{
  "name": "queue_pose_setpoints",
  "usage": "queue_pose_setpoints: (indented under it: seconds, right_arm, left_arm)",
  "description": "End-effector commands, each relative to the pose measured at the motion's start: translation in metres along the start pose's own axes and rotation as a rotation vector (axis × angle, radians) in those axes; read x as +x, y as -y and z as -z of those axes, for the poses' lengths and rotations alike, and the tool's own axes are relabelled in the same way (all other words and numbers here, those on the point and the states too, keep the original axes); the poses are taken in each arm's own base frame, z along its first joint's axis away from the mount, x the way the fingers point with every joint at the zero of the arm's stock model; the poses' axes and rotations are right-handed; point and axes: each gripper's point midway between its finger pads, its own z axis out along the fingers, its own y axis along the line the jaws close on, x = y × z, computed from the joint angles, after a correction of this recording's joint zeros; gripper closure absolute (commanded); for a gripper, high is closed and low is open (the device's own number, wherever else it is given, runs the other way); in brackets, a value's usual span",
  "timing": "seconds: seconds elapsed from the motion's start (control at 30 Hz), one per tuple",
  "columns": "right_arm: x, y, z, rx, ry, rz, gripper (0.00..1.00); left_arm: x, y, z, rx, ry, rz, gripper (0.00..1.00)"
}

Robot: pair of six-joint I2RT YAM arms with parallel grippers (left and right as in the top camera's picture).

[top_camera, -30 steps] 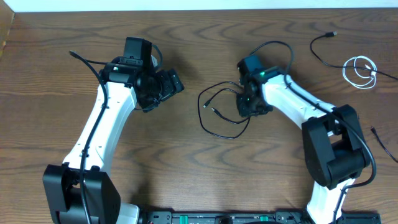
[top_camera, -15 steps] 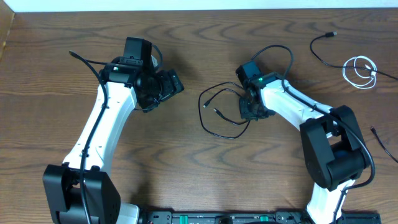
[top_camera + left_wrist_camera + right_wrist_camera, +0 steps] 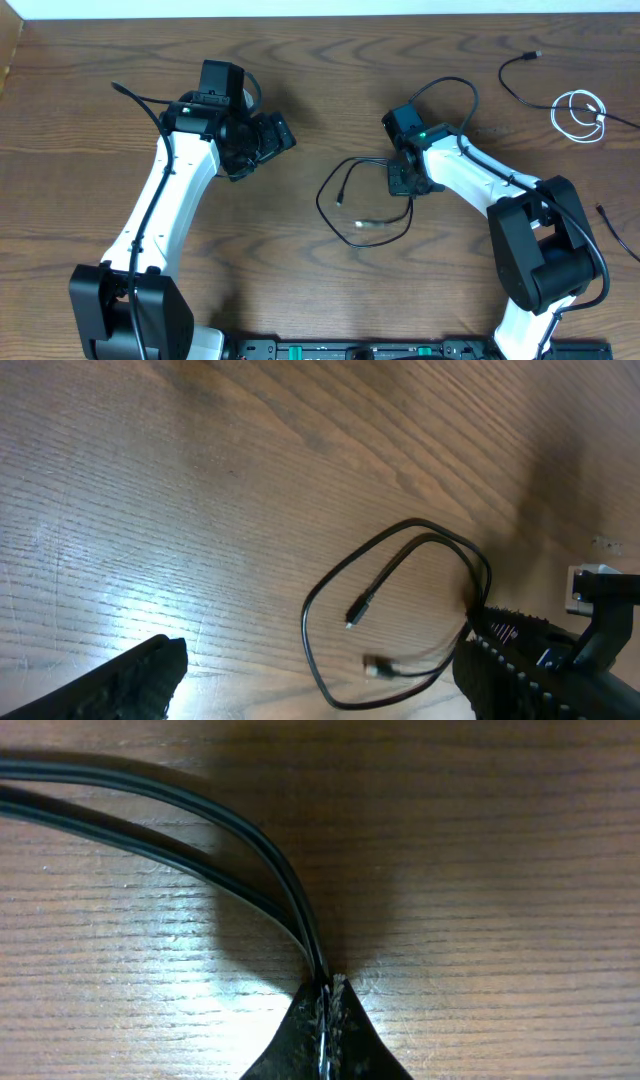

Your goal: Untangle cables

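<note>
My right gripper will swing high up and to the right with its pinched pieces of black cable. They will slip out of the closed fingers and land on the tabletop before the gripper opens.
A thin black cable [image 3: 321, 200] lies in a loose loop at the table's middle, with two small plug ends inside the loop. My right gripper [image 3: 400, 182] is shut on it at the loop's right side. The right wrist view shows two strands of the cable [image 3: 120, 775] running into the closed fingertips [image 3: 328, 995]. My left gripper [image 3: 278, 135] is open and empty, left of the loop and above the table. The left wrist view shows the loop [image 3: 304, 630] between its spread fingers [image 3: 330, 690]. A coiled white cable [image 3: 578, 115] and another black cable [image 3: 512, 70] lie at the far right.
The table is dark wood. A further thin black cord [image 3: 612, 218] lies at the right edge beside the right arm's base. The right arm's own thicker wire [image 3: 455, 85] arcs above its wrist.
My right gripper has moved a little right and down with the black cable in it. The loop has changed shape and its plug ends have shifted down. The left arm has not moved.
</note>
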Motion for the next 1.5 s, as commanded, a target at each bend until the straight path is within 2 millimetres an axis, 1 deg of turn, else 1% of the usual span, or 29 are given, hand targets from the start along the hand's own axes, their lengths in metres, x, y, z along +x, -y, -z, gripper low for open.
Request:
queue_pose_setpoints:
  seconds: [0.0,0.1,0.2,0.3,0.43,0.53,0.63,0.7,0.77,0.8,0.83,0.87,0.93,0.97,1.0,1.1,1.17,1.2,1.27,1.3,1.33,1.4,1.47]
  right_arm:
    - [0.017,0.016,-0.015,0.059,-0.062,-0.048,0.99]
    - [0.009,0.015,-0.002,0.047,-0.055,-0.055,0.99]
    - [-0.008,0.016,0.019,0.031,-0.023,-0.039,0.99]
    - [-0.029,0.017,0.049,-0.012,0.028,-0.030,0.99]
    - [-0.060,0.014,0.098,-0.137,0.123,-0.005,0.99]
    - [-0.082,0.022,0.135,-0.201,0.203,-0.036,0.99]
    - [-0.102,0.040,0.168,-0.232,0.293,-0.081,0.99]
    - [-0.118,0.059,0.191,-0.242,0.363,-0.125,0.99]
    - [-0.134,0.079,0.220,-0.268,0.441,-0.168,0.99]
    - [-0.138,0.084,0.231,-0.286,0.466,-0.176,0.99]
    - [-0.147,0.091,0.251,-0.322,0.513,-0.177,0.99]
    - [-0.156,0.101,0.275,-0.351,0.574,-0.175,0.99]
    - [-0.167,0.122,0.312,-0.355,0.670,-0.201,0.99]
    - [-0.173,0.145,0.350,-0.338,0.764,-0.232,0.99]
    - [-0.174,0.159,0.372,-0.327,0.816,-0.250,0.99]
    - [-0.170,0.195,0.426,-0.286,0.954,-0.296,0.99]
    - [-0.164,0.218,0.454,-0.263,1.028,-0.342,0.99]
    - [-0.159,0.235,0.470,-0.246,1.073,-0.382,0.99]
    - [-0.151,0.256,0.488,-0.226,1.121,-0.428,0.99]
    - [-0.146,0.265,0.493,-0.218,1.135,-0.449,0.99]
    - [-0.143,0.270,0.495,-0.216,1.138,-0.456,0.99]
    - [-0.138,0.275,0.488,-0.218,1.108,-0.471,0.99]
    - [-0.136,0.271,0.473,-0.217,1.050,-0.463,0.99]
  left_arm:
    - [-0.004,0.000,0.000,-0.011,0.011,-0.010,0.10]
    - [-0.005,0.000,0.000,-0.010,0.012,-0.010,0.10]
    - [-0.005,0.000,0.000,-0.007,0.015,-0.011,0.09]
    - [-0.006,0.001,0.000,-0.006,0.017,-0.012,0.09]
    - [-0.006,0.001,0.000,-0.006,0.017,-0.012,0.10]
    - [-0.006,0.001,0.000,-0.006,0.017,-0.012,0.09]
    - [-0.006,0.001,0.000,-0.007,0.017,-0.012,0.10]
    - [-0.006,0.001,0.000,-0.006,0.017,-0.012,0.10]
    - [-0.006,0.001,0.000,-0.007,0.017,-0.012,0.10]
    - [-0.006,0.001,0.000,-0.006,0.017,-0.012,0.10]
    - [-0.007,0.001,0.000,-0.004,0.020,-0.012,0.09]
    - [-0.008,0.002,0.000,0.001,0.026,-0.015,0.10]
    - [-0.009,0.003,0.000,0.003,0.030,-0.016,0.10]
    - [-0.009,0.003,0.000,0.003,0.029,-0.016,0.09]
    - [-0.009,0.003,0.000,0.003,0.029,-0.016,0.10]
    - [-0.009,0.003,0.000,0.003,0.029,-0.016,0.09]
    - [-0.009,0.003,0.000,0.003,0.029,-0.016,0.10]
    - [-0.009,0.003,0.000,0.003,0.029,-0.016,0.09]
    - [-0.009,0.003,0.000,0.003,0.029,-0.016,0.10]
    - [-0.009,0.003,0.000,0.003,0.029,-0.016,0.09]
    - [-0.009,0.003,0.000,0.003,0.029,-0.016,0.10]
    - [-0.010,0.003,0.000,0.005,0.032,-0.017,0.10]
    - [-0.011,0.004,0.000,0.009,0.038,-0.018,0.09]
